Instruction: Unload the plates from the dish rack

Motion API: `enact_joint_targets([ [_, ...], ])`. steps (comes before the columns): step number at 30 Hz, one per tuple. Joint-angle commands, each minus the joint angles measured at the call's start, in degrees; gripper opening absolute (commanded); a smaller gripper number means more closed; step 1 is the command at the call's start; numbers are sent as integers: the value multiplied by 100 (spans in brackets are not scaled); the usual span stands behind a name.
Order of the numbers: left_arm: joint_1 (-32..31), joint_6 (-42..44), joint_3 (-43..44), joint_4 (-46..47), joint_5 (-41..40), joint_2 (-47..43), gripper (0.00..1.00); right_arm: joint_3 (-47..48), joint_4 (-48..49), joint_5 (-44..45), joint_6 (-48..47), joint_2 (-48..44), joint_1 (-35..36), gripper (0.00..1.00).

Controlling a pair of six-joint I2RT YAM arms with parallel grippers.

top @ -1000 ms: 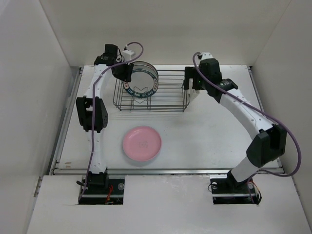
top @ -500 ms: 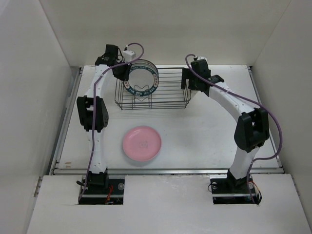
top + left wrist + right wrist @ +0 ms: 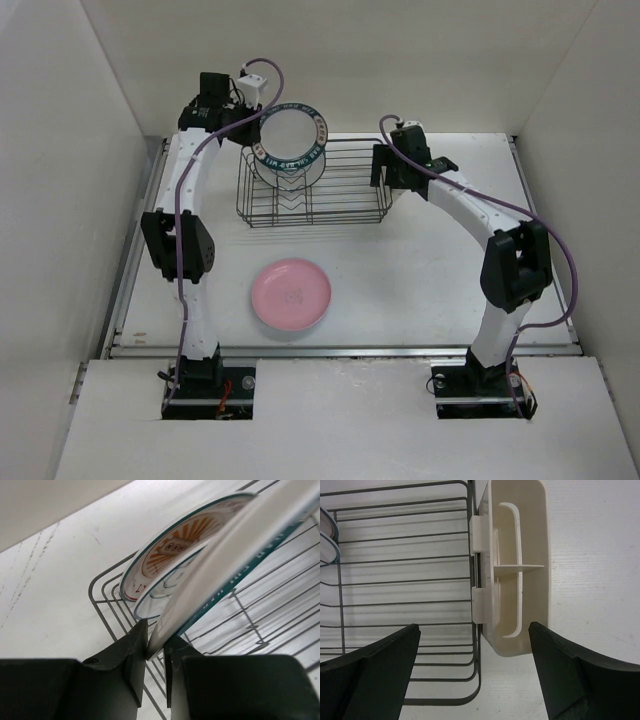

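Observation:
I will move my left gripper back and down next to release: clear tabletop [image 3: 375, 278] beside the pink plate lies below it, to its right in the top view.
My left gripper [image 3: 250, 142] is shut on the rim of the white plate with the dark patterned rim [image 3: 290, 135] and holds it upright, raised above the left end of the dish rack [image 3: 340, 195]. In the left wrist view the gripper [image 3: 156, 650] pinches that plate's [image 3: 235, 545] edge. The orange-sunburst plate [image 3: 170, 550] and another pale plate [image 3: 162, 592] stand in the rack [image 3: 107, 600] behind it. The pink plate [image 3: 291, 295] lies flat on the table. My right gripper [image 3: 386, 176] is open over the rack's right end, its jaws astride the rack wall [image 3: 475, 660] and the cream cutlery cup [image 3: 517, 565].
White walls enclose the table on the left, back and right. The rack [image 3: 405, 580] is bare wire on its right half, with plate edges [image 3: 327, 540] at its far left. The pink plate lies in front of the rack, between the arm bases.
My left gripper has lifted the patterned plate up and back, out of the rack's slots. My right arm swung in to the rack's right end and now holds still.

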Motion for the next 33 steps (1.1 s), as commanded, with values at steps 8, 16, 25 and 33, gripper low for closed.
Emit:
enact_joint_targets([
  [8,-78,-824,650,-1008,1017,-829,0,-201,104,450,475,-830,-18,96],
  [16,-737,-789,-245,-1872,1633,-829,0,-808,332,971,1021,-2098,-185,97],
  [25,-1845,54,-34,-2794,2275,-504,0,-1246,-2,1235,1144,-3029,-185,97],
  [33,-3136,107,-843,-2198,1529,-83,0,-1862,-2,1173,1197,-3504,-185,97],
])
